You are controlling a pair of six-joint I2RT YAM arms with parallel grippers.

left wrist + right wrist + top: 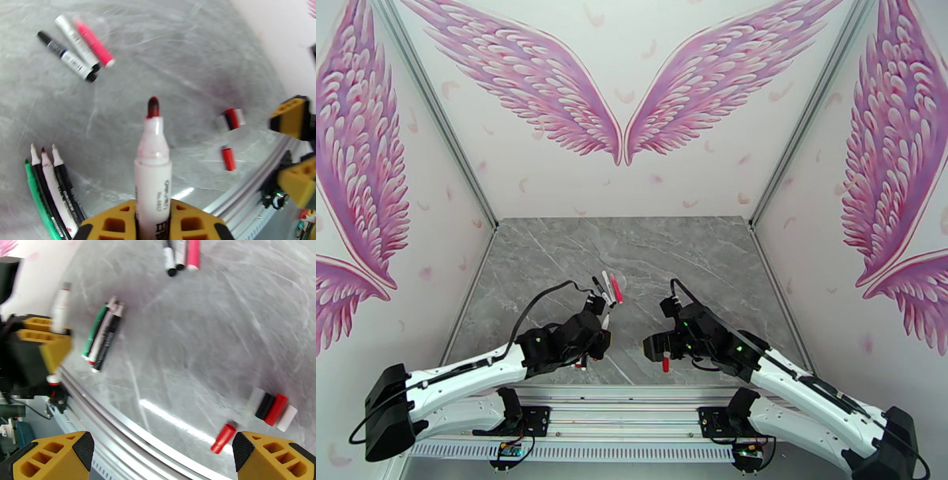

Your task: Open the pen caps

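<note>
My left gripper needs to turn, go down to the table beside the uncapped pens and release the white pen (605,322), because its red tip is already bare.
My left gripper (153,223) is shut on a white pen (153,165) whose red tip is bare and points away from it; in the top view that pen (605,322) sticks out past the left gripper (602,337). My right gripper (162,447) stands open with nothing between its fingers, just above a loose red pen cap (223,438) lying on the table. A row of several caps (272,409), white, black, red and white, lies close beside it. Three capped pens (77,47) lie side by side farther back.
Several uncapped pens (102,334), green, white and black, lie together near the table's front edge (130,425), left of centre. The right gripper's yellow fingers (290,118) show at the right of the left wrist view. Grey marble table (695,253) stretches back to the walls.
</note>
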